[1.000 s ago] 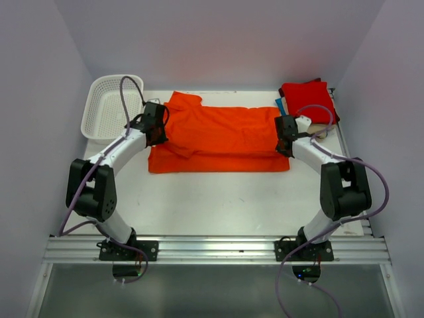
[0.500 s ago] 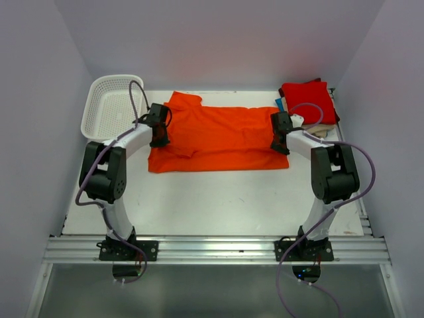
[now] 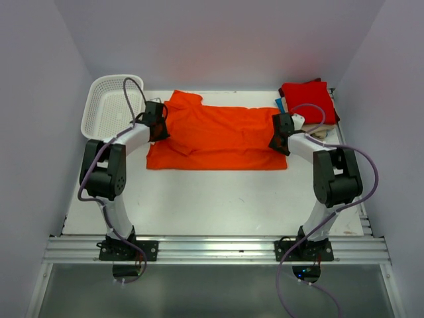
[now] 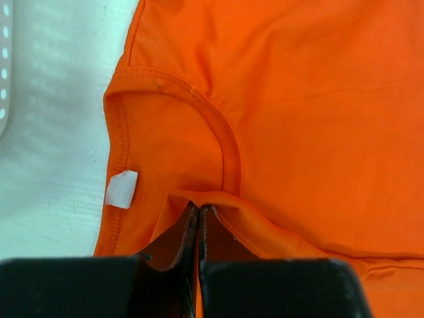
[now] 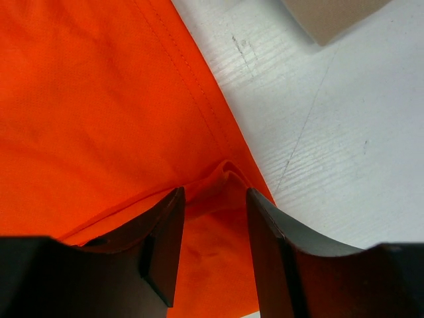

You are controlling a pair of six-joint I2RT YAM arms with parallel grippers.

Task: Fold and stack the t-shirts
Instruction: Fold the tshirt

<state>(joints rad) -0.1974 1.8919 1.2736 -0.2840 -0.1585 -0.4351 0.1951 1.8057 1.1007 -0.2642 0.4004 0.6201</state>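
Observation:
My right gripper should next move up and back from the shirt's puckered corner, turning toward the left gripper, toward the shirt's near folded edge, as its fingers are past that edge.
The bright orange t-shirt (image 3: 218,136) lies spread lengthwise across the middle of the table, folded along its length, collar to the left. My left gripper (image 3: 158,129) sits at its left end, shut on a raised fold of orange cloth (image 4: 199,211) just below the collar band, near a white label (image 4: 121,189). At the shirt's right end my right gripper (image 3: 279,142) stands open, its jaws either side of a puckered hem corner (image 5: 225,173) without pinching it. At the back right is a stack of folded t-shirts (image 3: 308,99), red on top, with blue (image 3: 280,105) and beige edges beneath.
A white mesh basket (image 3: 109,106) stands at the back left, close behind the left arm. White tabletop (image 3: 218,199) runs from the shirt to the near rail. In the right wrist view a beige corner (image 5: 331,16) lies on the table beside the hem.
My right gripper's jaws have opened and let go of the shirt's right hem. The left arm has drawn in, still shut on the cloth, and the shirt's left end has shifted slightly left.

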